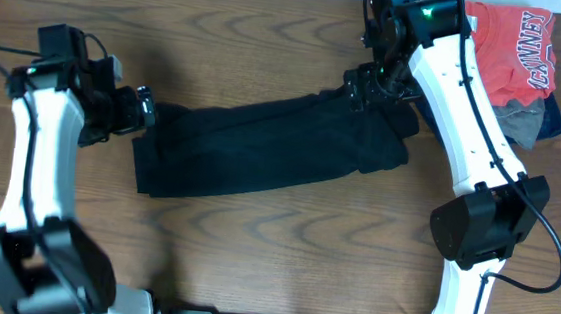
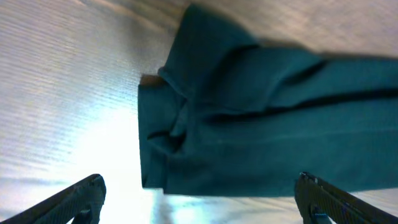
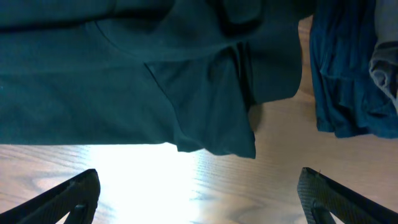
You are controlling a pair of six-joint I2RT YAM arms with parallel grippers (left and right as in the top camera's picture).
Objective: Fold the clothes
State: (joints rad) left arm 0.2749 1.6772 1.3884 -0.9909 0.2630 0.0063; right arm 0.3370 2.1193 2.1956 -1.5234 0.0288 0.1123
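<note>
My left gripper lowers next onto the black garment's end farthest from the red shirt, fingers astride the bunched fold. The garment's layers there lie crumpled and uneven.
The clothes (image 1: 266,146), a black garment, lie folded into a long band across the middle of the wooden table. My left gripper (image 1: 145,107) hovers at the band's left end, open and holding nothing. In the left wrist view the garment (image 2: 267,118) lies just beyond my spread fingertips (image 2: 84,194), with bare table between them. My right gripper (image 1: 367,91) hangs over the band's upper right end, also open. In the right wrist view the black cloth (image 3: 155,81) ends in a loose corner ahead of the open gripper (image 3: 199,196), which is empty.
A red shirt with white lettering (image 1: 510,47) lies at the back right corner, over grey (image 1: 520,122) and navy (image 1: 554,116) garments. The navy cloth (image 3: 342,81) sits close to the black band's right end. The right arm's base (image 1: 481,228) stands at the front right.
</note>
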